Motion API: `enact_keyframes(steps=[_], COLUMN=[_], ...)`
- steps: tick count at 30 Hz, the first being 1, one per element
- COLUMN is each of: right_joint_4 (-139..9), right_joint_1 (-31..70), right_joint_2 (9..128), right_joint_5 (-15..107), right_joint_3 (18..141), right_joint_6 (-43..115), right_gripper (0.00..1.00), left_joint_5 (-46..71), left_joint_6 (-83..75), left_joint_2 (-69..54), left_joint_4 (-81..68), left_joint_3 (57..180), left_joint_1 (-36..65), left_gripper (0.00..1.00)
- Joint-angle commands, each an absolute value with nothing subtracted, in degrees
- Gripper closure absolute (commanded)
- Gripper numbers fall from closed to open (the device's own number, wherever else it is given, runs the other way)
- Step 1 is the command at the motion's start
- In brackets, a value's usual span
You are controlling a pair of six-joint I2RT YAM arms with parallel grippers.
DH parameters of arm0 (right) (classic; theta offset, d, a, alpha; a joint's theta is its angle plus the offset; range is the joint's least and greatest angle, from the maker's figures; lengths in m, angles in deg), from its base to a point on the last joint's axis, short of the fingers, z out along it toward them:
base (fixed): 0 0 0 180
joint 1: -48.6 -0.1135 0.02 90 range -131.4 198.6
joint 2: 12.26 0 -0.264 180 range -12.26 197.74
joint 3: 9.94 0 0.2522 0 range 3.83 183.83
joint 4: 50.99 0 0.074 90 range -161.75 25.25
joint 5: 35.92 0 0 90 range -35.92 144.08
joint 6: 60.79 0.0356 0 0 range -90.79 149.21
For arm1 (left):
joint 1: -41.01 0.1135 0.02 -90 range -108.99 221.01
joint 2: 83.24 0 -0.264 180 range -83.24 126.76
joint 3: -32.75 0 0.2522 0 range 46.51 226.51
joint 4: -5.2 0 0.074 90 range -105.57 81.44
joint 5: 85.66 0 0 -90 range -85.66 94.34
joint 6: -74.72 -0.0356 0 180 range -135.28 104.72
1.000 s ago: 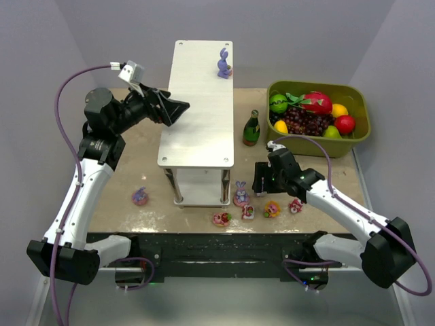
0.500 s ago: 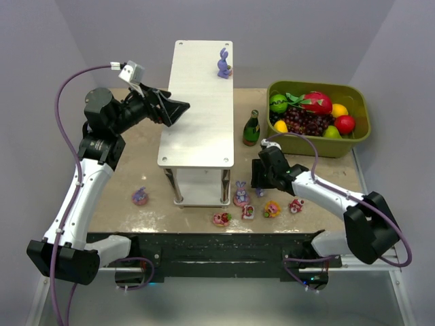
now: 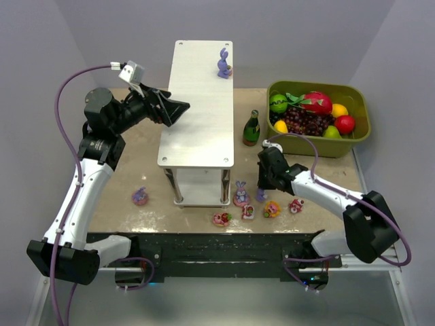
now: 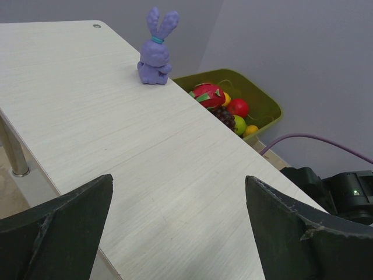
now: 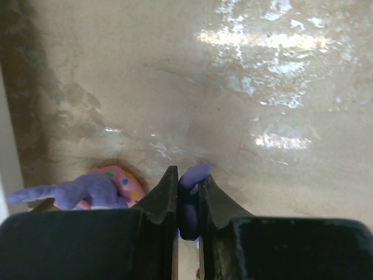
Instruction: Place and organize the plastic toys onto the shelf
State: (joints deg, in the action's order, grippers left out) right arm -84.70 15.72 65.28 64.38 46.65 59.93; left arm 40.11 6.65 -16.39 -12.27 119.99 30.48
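Observation:
I will next lift the small purple toy in my right gripper, move it across, up and to the left in the top view, to the bare near part of the shelf's top board, and let go of it.
The shelf (image 3: 200, 109) stands mid-table, and a purple bunny (image 3: 224, 63) (image 4: 155, 49) sits at the far end of its top board (image 4: 87, 116). My left gripper (image 3: 182, 109) (image 4: 178, 178) hovers open over the board's left side, holding nothing. My right gripper (image 3: 262, 189) (image 5: 186, 172) is down at the table to the right of the shelf, shut on a small purple toy (image 5: 192, 176). Just left of it stands a bunny on a pink base (image 3: 240, 195) (image 5: 93, 189). Small pink, red and yellow toys (image 3: 249, 212) lie in a row near the front edge. Another purple-and-pink toy (image 3: 140, 197) lies at the left.
An olive-green bin (image 3: 357, 95) (image 4: 265, 102) of larger fruits stands at the back right. A dark green bottle (image 3: 251, 128) stands between it and the shelf. The shelf's metal legs (image 3: 178, 189) and lower tier are close to my right gripper's left.
My right gripper has moved left and down toward the bunny on the pink base and has shut on the small purple toy. The left arm has not moved.

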Motion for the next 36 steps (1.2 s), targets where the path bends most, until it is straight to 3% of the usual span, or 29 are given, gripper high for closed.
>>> enact_keyframes(steps=[1,17,25,36], right_joint_4=[-90.22,-117.21,-119.42,-124.78], right_joint_1=[15.56,15.65,13.80,1.86], right_joint_2=[63.86,70.97,72.73,79.94], right_joint_5=[69.54,77.90,71.40,69.10], right_joint_3=[51.71,105.57,120.27,138.21], right_joint_6=[60.59,53.74,49.96,43.55], right_gripper=[1.00,1.00,1.00,1.00], left_joint_5=[39.85,32.11,31.76,31.32], left_joint_6=[6.16,3.09,3.17,3.88], left_joint_2=[-16.70,-15.30,-14.69,-13.45], left_joint_4=[-10.41,-22.45,-23.59,-24.56], left_joint_3=[120.08,126.05,126.67,127.46], left_joint_1=[30.81,30.81,30.81,30.81], left_gripper=[0.00,0.00,0.00,0.00])
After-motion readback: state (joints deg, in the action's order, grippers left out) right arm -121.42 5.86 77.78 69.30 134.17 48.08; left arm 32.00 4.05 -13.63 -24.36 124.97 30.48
